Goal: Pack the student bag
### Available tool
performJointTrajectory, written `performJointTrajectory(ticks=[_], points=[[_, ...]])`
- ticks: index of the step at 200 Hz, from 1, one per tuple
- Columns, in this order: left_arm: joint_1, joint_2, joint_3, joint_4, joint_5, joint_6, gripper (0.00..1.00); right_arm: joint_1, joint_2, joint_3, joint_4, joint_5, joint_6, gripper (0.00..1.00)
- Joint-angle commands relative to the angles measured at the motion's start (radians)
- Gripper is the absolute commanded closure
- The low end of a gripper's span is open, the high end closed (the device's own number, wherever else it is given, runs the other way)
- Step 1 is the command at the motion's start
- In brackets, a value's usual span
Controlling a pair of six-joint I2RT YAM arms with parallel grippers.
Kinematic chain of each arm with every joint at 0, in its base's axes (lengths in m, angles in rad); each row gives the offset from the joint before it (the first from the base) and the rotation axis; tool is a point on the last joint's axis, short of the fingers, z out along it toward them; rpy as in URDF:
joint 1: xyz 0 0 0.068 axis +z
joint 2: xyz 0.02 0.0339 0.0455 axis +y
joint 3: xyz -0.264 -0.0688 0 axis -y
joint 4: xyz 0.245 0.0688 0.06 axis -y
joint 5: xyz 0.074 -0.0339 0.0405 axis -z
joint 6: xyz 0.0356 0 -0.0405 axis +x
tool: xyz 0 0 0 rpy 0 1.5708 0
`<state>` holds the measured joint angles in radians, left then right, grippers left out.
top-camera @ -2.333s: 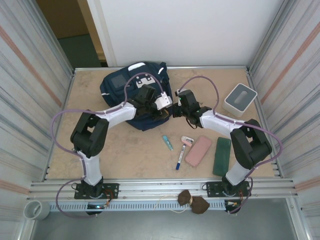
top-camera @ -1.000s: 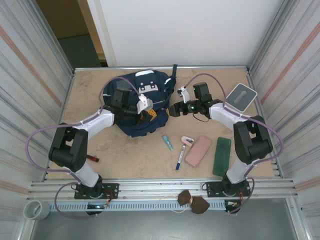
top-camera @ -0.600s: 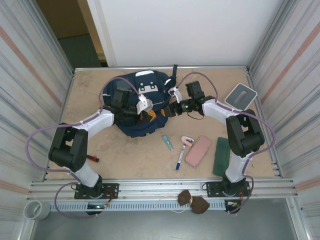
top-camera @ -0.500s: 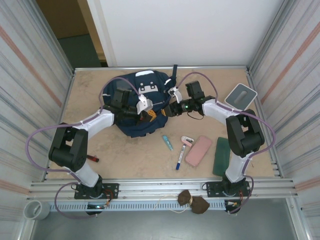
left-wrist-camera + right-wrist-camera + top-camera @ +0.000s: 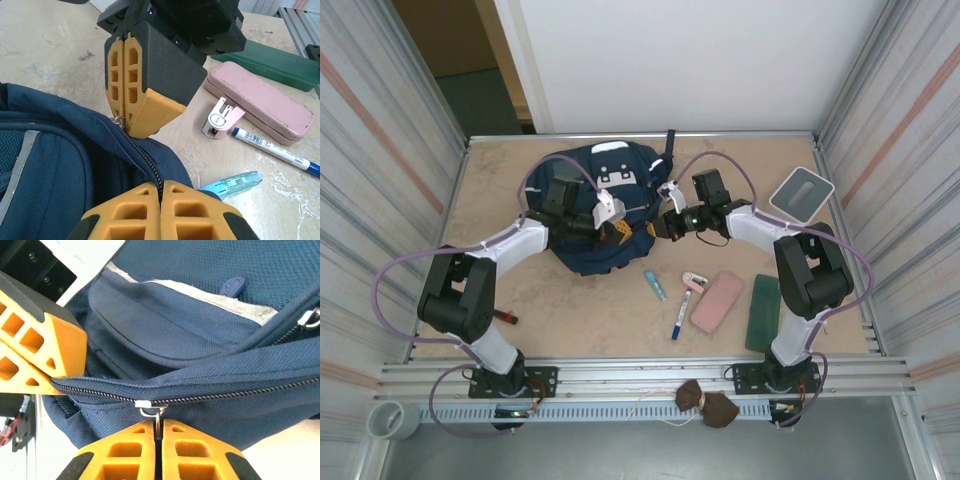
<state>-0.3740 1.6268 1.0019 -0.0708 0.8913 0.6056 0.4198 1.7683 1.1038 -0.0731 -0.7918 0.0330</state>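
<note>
The pull goes outward along the closed zipper toward the bag's far corner by the strap (image 5: 663, 176) next. My right gripper draws it there before letting go, because the teeth ahead are shut.
The student bag (image 5: 582, 190), a big navy-blue backpack, lies at the back left of the table. My left gripper (image 5: 620, 230) is shut on the bag's fabric at the zipper line (image 5: 145, 157), right at its near right edge. My right gripper (image 5: 658, 228) faces it from the right, shut on the small metal zipper pull (image 5: 157, 416). In the left wrist view the right gripper (image 5: 126, 122) sits just beyond my left gripper (image 5: 161, 186). The zipper (image 5: 225, 396) runs closed across the right wrist view, above my right gripper (image 5: 158, 429).
On the table right of the bag lie a teal tube (image 5: 655, 286), a small white item (image 5: 694, 280), a blue pen (image 5: 679, 315), a pink case (image 5: 717, 301) and a green case (image 5: 764, 313). A white box (image 5: 800, 195) stands at the back right.
The right gripper came in from the right to the bag's edge and shut on the zipper pull, then shifted slightly nearer. The left arm has held still over the last second.
</note>
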Motion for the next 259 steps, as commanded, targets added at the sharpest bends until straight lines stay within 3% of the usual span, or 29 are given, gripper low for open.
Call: performJointTrajectory(ticks=[1,48,94,128,149,170,195,217,244,249,259], points=[[0.012,-0.033,0.026,0.067,0.035,0.002,1.00,0.002,-0.045,-0.035,0.007,0.083,0.039,1.00],[0.012,-0.069,-0.005,0.045,0.026,0.012,1.00,-0.028,-0.026,0.006,-0.039,0.367,0.105,1.00],[0.011,-0.102,-0.042,0.020,0.021,0.041,1.00,-0.078,0.104,0.217,-0.194,0.691,0.233,1.00],[0.011,-0.117,-0.043,0.015,0.030,0.051,1.00,-0.116,0.258,0.400,-0.299,0.771,0.286,1.00],[0.012,-0.116,-0.043,0.017,0.034,0.055,1.00,-0.121,0.275,0.425,-0.295,0.724,0.278,1.00],[0.012,-0.096,-0.033,0.011,0.036,0.059,1.00,-0.120,0.194,0.356,-0.268,0.645,0.237,0.88],[0.011,-0.089,-0.032,0.018,0.046,0.055,1.00,-0.150,0.051,0.207,-0.199,0.392,0.241,0.66],[0.012,-0.091,-0.032,0.013,0.050,0.055,1.00,-0.209,0.013,0.118,-0.069,0.184,0.384,0.53],[0.011,-0.099,-0.040,0.016,0.053,0.051,1.00,-0.222,0.066,0.133,0.002,0.215,0.516,0.42],[0.009,-0.100,-0.040,0.016,0.055,0.050,1.00,-0.222,0.084,0.147,0.007,0.221,0.541,0.36],[0.006,-0.100,-0.040,0.017,0.053,0.049,1.00,-0.219,0.121,0.174,0.036,0.224,0.593,0.32]])
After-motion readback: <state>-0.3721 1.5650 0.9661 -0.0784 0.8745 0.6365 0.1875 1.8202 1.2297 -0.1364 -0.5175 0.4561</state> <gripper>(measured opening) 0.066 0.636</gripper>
